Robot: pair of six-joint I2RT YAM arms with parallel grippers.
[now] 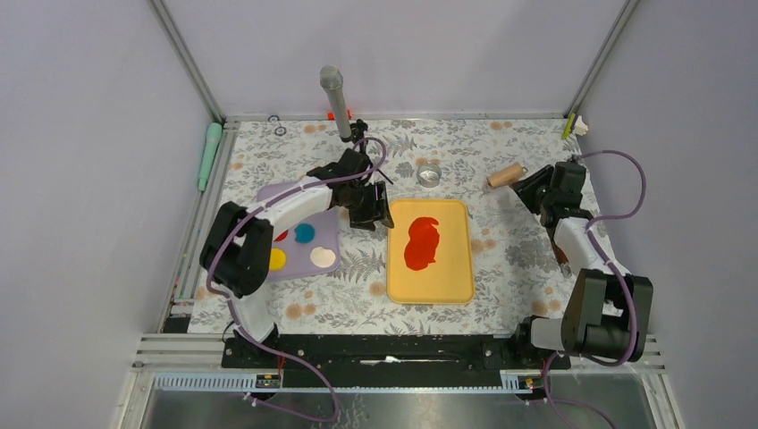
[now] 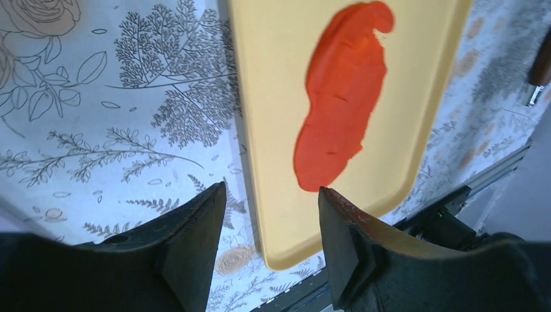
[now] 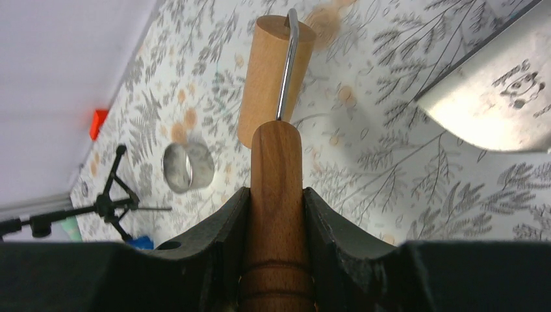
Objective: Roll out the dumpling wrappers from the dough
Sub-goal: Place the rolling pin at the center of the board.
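Next, my right gripper lowers toward the clear patterned cloth between the yellow tray (image 1: 451,286) and the scraper and sets the roller (image 1: 506,175) down, since the red dough already lies flat.
A flattened, oblong sheet of red dough (image 1: 422,243) (image 2: 341,97) lies on the yellow tray (image 1: 451,286) (image 2: 273,84). My left gripper (image 1: 371,213) (image 2: 271,190) hovers over the tray's far left corner, open, with nothing between its fingers. One small red dumpling wrapper (image 1: 282,236) peeks out from under the left arm on the purple board (image 1: 308,265). My right gripper (image 1: 536,185) (image 3: 275,192) is at the back right, shut on the dark wooden handle (image 3: 276,169) of the roller (image 1: 506,175) (image 3: 273,71), whose pale drum points away from it.
Blue (image 1: 305,232), yellow (image 1: 278,259) and cream (image 1: 323,257) discs lie on the purple board. A metal ring cutter (image 1: 429,174) (image 3: 188,168) stands behind the tray. A metal scraper blade (image 3: 500,97) lies right of the roller. A grey microphone (image 1: 332,89) rises at the back.
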